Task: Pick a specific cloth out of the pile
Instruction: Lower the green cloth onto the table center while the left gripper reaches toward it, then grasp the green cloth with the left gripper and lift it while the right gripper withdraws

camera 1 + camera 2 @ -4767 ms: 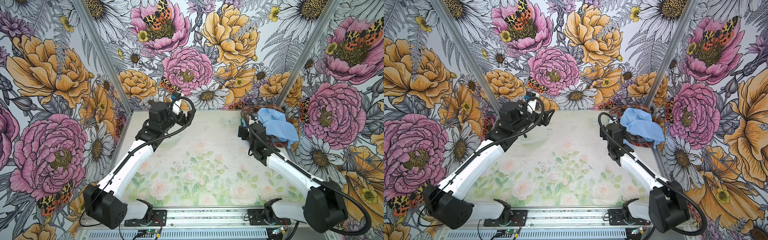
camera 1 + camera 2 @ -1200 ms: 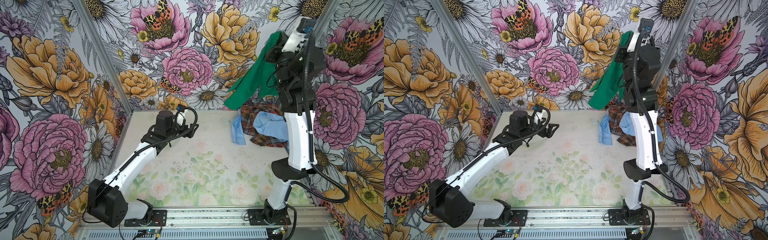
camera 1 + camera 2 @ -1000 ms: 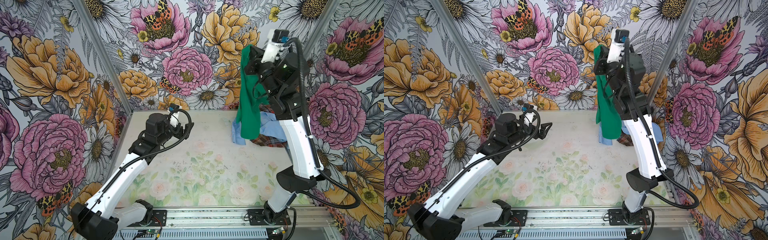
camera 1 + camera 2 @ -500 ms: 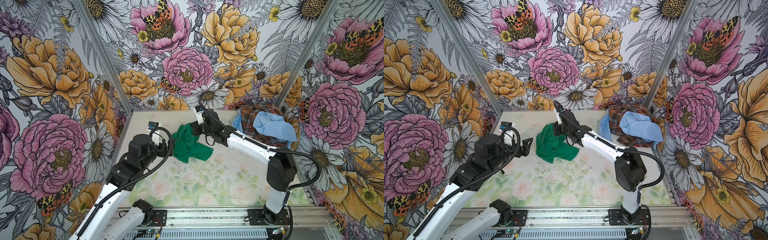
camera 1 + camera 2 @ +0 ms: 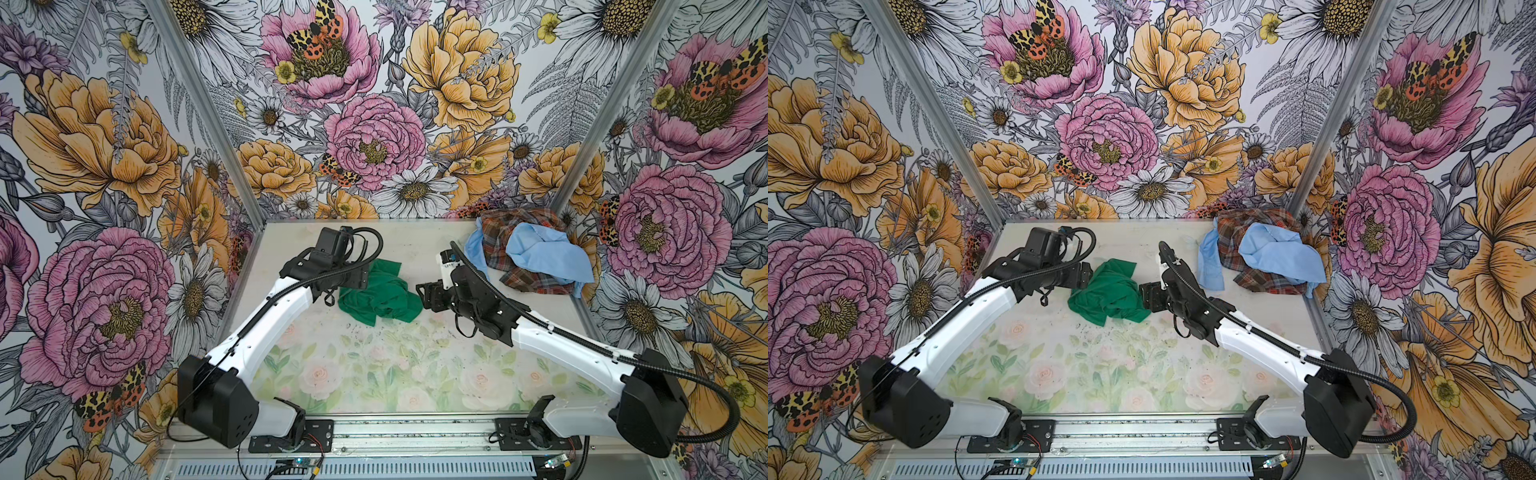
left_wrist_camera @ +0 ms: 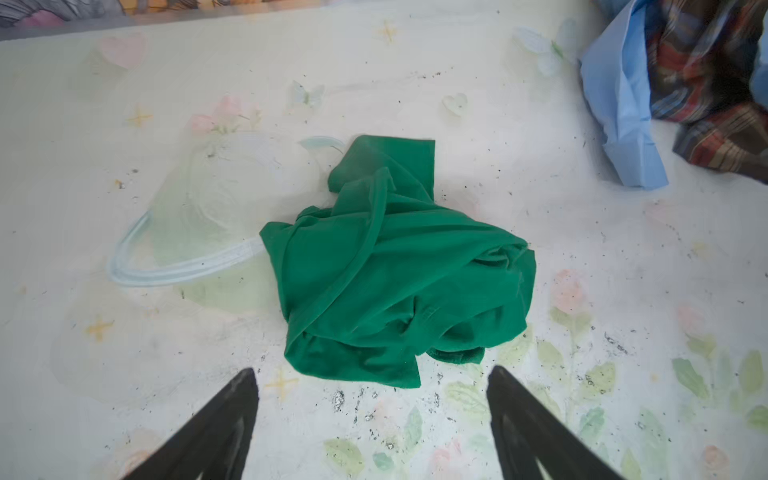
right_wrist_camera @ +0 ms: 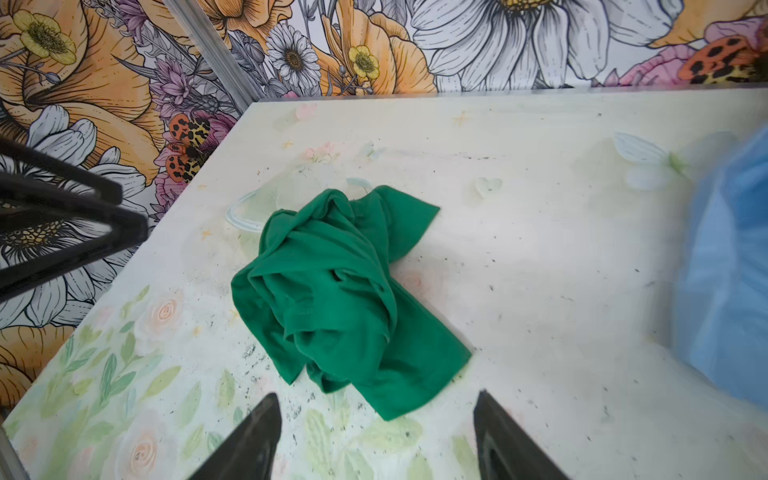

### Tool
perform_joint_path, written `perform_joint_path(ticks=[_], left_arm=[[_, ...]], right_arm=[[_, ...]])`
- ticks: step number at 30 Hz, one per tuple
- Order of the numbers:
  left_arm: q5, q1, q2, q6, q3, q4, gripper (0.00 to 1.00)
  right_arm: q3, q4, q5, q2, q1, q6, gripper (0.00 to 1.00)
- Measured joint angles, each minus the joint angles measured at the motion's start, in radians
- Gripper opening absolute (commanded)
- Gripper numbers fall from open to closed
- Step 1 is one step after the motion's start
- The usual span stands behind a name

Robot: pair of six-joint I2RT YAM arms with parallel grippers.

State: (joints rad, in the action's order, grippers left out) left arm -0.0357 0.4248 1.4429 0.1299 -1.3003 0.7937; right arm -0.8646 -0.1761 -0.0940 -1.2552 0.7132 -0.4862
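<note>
The long raised fold (image 6: 347, 272) of the dark green cloth (image 6: 395, 274) stands up for the fingers to pinch, so my left gripper will go down onto it with its fingers open.
The dark green cloth (image 5: 378, 297) (image 5: 1108, 295) lies crumpled on the table, left of centre and apart from the pile. Nothing holds it. My left gripper (image 5: 356, 277) (image 5: 1082, 276) stands open just left of it, and my right gripper (image 5: 424, 294) (image 5: 1148, 297) stands open at its right edge. In the left wrist view the cloth (image 6: 395, 274) sits just beyond the left gripper (image 6: 371, 370). In the right wrist view the cloth (image 7: 340, 291) lies just beyond the right gripper (image 7: 377, 394). The pile (image 5: 528, 253) (image 5: 1266, 253) of light blue and plaid cloths fills the back right corner.
Flowered walls with metal corner posts (image 5: 582, 166) close the table in at the back and both sides. A metal rail (image 5: 415, 432) with both arm bases runs along the front edge. The left gripper's fingers (image 7: 83, 232) show at the side of the right wrist view.
The green cloth hung high in my right gripper a second ago; it now lies on the table, released. The right gripper opened and drew back right. The left arm closed in.
</note>
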Motion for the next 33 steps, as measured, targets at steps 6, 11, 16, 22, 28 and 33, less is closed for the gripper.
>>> perform_joint_path(ticks=[6,11,16,22,28,33], left_arm=[[-0.055,0.054,0.240,0.002,-0.101,0.029,0.84],[-0.071,0.028,0.367,-0.013,-0.164,0.044,0.93],[-0.073,0.003,0.486,-0.056,-0.238,0.048,0.95],[-0.053,-0.005,0.603,-0.084,-0.282,0.047,0.12],[-0.085,0.005,0.577,-0.084,-0.282,0.060,0.00],[-0.164,0.009,0.352,-0.089,-0.289,0.082,0.00]], right_arm=[[0.193,-0.066,-0.018,0.196,0.002,-0.031,0.73],[0.272,-0.100,-0.014,0.267,0.004,-0.056,0.73],[0.275,-0.104,-0.010,0.288,0.004,-0.064,0.73],[0.275,-0.105,-0.006,0.297,0.004,-0.064,0.74],[0.275,-0.104,-0.030,0.359,0.004,-0.063,0.79],[0.259,-0.105,-0.060,0.346,0.004,-0.048,0.82]])
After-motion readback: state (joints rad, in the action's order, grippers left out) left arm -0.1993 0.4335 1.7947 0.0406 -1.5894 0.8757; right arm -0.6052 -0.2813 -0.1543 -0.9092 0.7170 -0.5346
